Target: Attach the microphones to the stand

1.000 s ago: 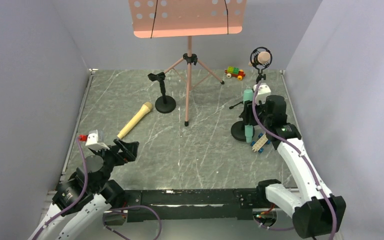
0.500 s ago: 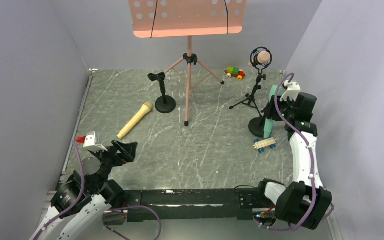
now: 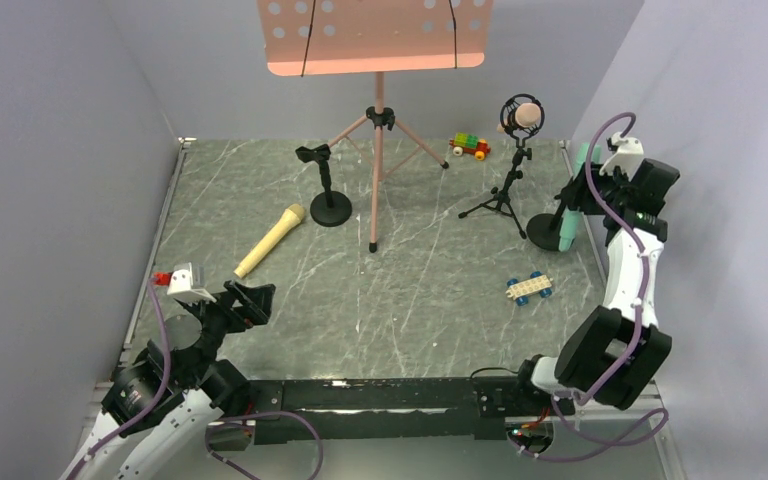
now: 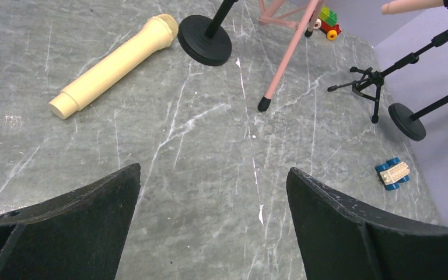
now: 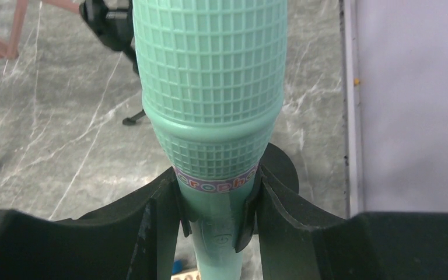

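The right gripper moves outward along the wall next, taking the teal green microphone [image 3: 572, 205] and round-base stand together, then opens, as clip prongs already clasp the microphone's neck.
My right gripper [image 3: 578, 197] is shut on the teal green microphone [image 3: 572, 205], held upright at the far right by the wall; in the right wrist view my fingers [image 5: 169, 201] clamp its neck [image 5: 210, 87]. A black round-base stand [image 3: 544, 231] is right beside it. The salmon pink microphone [image 3: 525, 117] sits in a tripod stand [image 3: 505, 195]. The pale yellow microphone [image 3: 271, 241] lies flat on the table, also in the left wrist view [image 4: 114, 61]. A small black stand [image 3: 327, 190] with an empty clip is near it. My left gripper [image 3: 252, 298] is open and empty [image 4: 213, 169].
A pink music stand [image 3: 377, 150] stands at the back centre on three legs. A coloured brick car [image 3: 469, 146] is at the back, a blue and white one [image 3: 528, 288] at the front right. Grey walls close in both sides.
My right gripper has carried the teal microphone to the right and back, toward the wall, and the round-base stand moved with it. The left arm has not moved.
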